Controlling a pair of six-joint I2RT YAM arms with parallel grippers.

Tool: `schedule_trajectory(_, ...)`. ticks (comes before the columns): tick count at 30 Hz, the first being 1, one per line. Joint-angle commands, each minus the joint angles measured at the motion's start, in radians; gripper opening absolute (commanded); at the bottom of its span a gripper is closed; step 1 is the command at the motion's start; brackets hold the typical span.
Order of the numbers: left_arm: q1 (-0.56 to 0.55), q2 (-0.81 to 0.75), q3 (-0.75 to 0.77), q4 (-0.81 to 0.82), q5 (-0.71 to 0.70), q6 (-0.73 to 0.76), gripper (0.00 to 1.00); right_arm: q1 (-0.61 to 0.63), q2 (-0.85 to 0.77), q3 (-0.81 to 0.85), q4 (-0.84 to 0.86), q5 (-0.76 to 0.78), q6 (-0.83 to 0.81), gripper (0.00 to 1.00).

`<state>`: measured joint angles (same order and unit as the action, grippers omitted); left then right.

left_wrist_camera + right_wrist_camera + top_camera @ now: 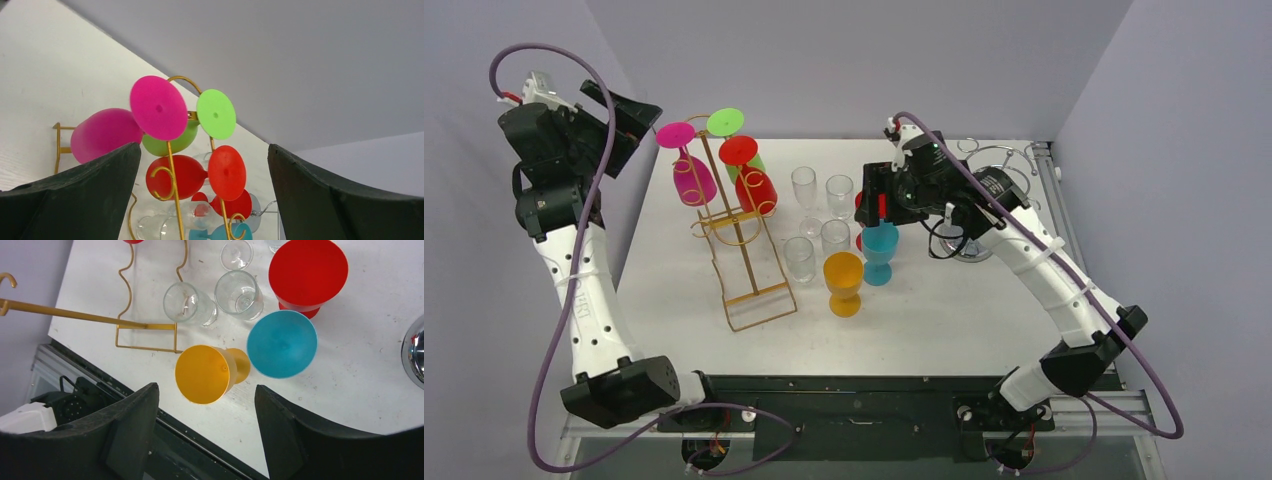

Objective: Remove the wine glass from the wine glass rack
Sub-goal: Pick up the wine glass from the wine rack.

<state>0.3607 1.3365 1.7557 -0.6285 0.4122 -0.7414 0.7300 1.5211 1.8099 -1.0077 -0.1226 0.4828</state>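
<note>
Next, my left gripper lowers and moves toward the rack point(744, 250), onto the magenta glass's foot.
The gold wire wine glass rack point(744, 250) stands left of centre on the table. On it hang a magenta wine glass point(692, 180), a green one point(726, 122) and a red one point(754, 190). My left gripper point(629, 125) is raised at the far left, apart from the rack, open and empty. In its wrist view the magenta glass point(105, 132), green foot point(216, 114) and red glass point(180, 176) lie ahead between the fingers. My right gripper point(879, 195) hovers over the blue glass point(282, 343), open, holding nothing.
An orange glass point(205, 374), the blue glass point(880, 250) and a red glass point(307, 272) stand upright on the table beside several clear glasses point(239, 294). A chrome wire stand point(984, 165) sits at the back right. The table's near edge point(165, 412) lies well in front of the right gripper.
</note>
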Motion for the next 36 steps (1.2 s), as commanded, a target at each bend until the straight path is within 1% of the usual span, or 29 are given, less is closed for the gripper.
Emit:
schedule_trajectory(1, 0.072, -0.006, -0.099, 0.117, 0.105, -0.103, 0.98, -0.06, -0.076, -0.056, 0.165, -0.123, 0.049, 0.66)
schedule_trajectory(3, 0.099, 0.0, -0.142, 0.144, 0.125, -0.126, 1.0, -0.079, -0.092, -0.076, 0.192, -0.138, 0.061, 0.66)
schedule_trajectory(4, 0.111, 0.003, -0.157, 0.148, 0.13, -0.129, 0.95, -0.084, -0.1, -0.081, 0.198, -0.143, 0.063, 0.65)
schedule_trajectory(10, 0.118, 0.049, -0.196, 0.209, 0.153, -0.162, 0.8, -0.111, -0.124, -0.116, 0.226, -0.166, 0.072, 0.65)
schedule_trajectory(13, 0.118, 0.066, -0.216, 0.236, 0.155, -0.179, 0.68, -0.116, -0.134, -0.136, 0.249, -0.182, 0.079, 0.65)
schedule_trajectory(14, 0.117, 0.074, -0.22, 0.252, 0.159, -0.189, 0.66, -0.116, -0.135, -0.144, 0.251, -0.185, 0.082, 0.65)
schedule_trajectory(15, 0.117, 0.078, -0.227, 0.259, 0.159, -0.192, 0.61, -0.116, -0.136, -0.146, 0.255, -0.187, 0.082, 0.65)
schedule_trajectory(17, 0.114, 0.091, -0.235, 0.279, 0.16, -0.203, 0.55, -0.118, -0.137, -0.152, 0.256, -0.189, 0.081, 0.65)
schedule_trajectory(26, 0.083, 0.151, -0.23, 0.33, 0.151, -0.222, 0.42, -0.135, -0.145, -0.169, 0.271, -0.198, 0.085, 0.64)
schedule_trajectory(30, 0.066, 0.164, -0.243, 0.357, 0.152, -0.236, 0.35, -0.143, -0.145, -0.175, 0.273, -0.204, 0.084, 0.64)
schedule_trajectory(36, 0.054, 0.168, -0.249, 0.377, 0.149, -0.25, 0.27, -0.151, -0.141, -0.181, 0.275, -0.206, 0.084, 0.63)
